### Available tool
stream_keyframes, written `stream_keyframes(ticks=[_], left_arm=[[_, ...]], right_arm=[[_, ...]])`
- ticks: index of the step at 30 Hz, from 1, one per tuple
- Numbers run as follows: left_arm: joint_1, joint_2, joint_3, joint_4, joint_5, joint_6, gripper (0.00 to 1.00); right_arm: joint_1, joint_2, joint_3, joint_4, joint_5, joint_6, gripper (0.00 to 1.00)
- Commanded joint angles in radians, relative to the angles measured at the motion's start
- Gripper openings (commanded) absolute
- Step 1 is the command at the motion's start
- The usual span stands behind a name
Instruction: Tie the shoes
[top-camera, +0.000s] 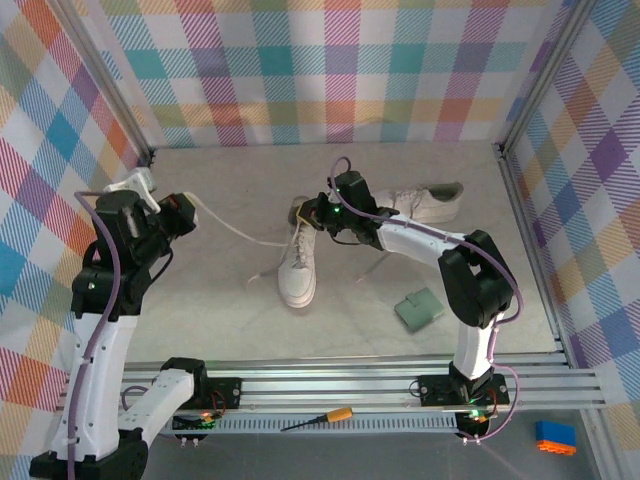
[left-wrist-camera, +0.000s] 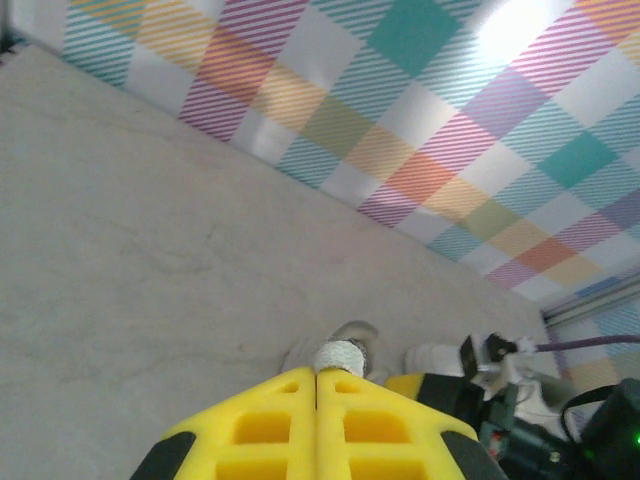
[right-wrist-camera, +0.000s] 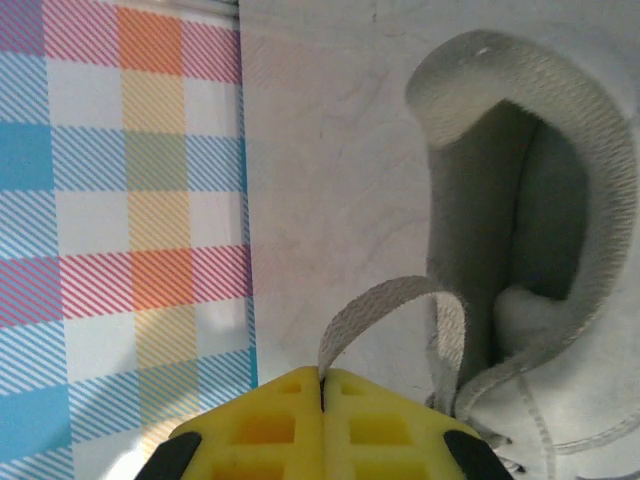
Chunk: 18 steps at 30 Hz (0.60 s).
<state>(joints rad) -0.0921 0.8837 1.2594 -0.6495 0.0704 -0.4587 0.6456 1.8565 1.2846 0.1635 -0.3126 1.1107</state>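
My left gripper swings over to the near shoe next and lets go of the lace there, so that it falls across the shoe, crossing the right gripper's lace.
One white shoe (top-camera: 298, 265) lies mid-table, toe toward me. The other shoe (top-camera: 428, 203) lies on its side behind the right arm. My left gripper (top-camera: 193, 206) is out to the left, shut on a white lace (top-camera: 240, 232) that hangs in a slack curve back to the near shoe. In the left wrist view the lace end (left-wrist-camera: 340, 356) sticks out from the closed yellow fingertips (left-wrist-camera: 300, 385). My right gripper (top-camera: 306, 213) hovers at the near shoe's heel end. It is shut on the other lace (right-wrist-camera: 385, 300), which arcs from the tips (right-wrist-camera: 322, 374) down beside the grey-lined opening (right-wrist-camera: 520, 200).
A small green square pad (top-camera: 418, 308) lies right of the near shoe, close to the right arm. An orange-handled screwdriver (top-camera: 320, 418) rests on the front rail, and a blue brick (top-camera: 555, 437) sits at the far right. Checkered walls enclose the table on three sides.
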Motion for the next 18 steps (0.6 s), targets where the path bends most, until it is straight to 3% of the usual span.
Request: stream_keyframes(ticks=[1,8,11,15,17,18], left_arm=[[-0.036,0.021,0.027,0.092,0.094,-0.02,0.0],[-0.222,-0.063,-0.075,0.155,0.159,0.034,0.0],[-0.409,-0.042,-0.141,0.221,0.083,0.039,0.0],[-0.697,0.106,-0.137,0.284,-0.064,0.102,0.0],[-0.749,0.172,-0.122,0.281,-0.081,0.124,0.02],[-0.75,0.185,-0.121,0.271,-0.099,0.124,0.15]], right_arm=[[-0.013,0.009,-0.004,0.034,0.002,0.052,0.03],[-0.048,0.028,0.028,0.023,-0.08,0.055,0.04],[-0.054,0.036,0.046,0.024,-0.121,0.052,0.03],[-0.057,0.038,0.062,0.017,-0.143,0.044,0.03],[-0.06,0.035,0.058,0.018,-0.142,0.043,0.03],[-0.061,0.033,0.055,0.019,-0.144,0.043,0.03]])
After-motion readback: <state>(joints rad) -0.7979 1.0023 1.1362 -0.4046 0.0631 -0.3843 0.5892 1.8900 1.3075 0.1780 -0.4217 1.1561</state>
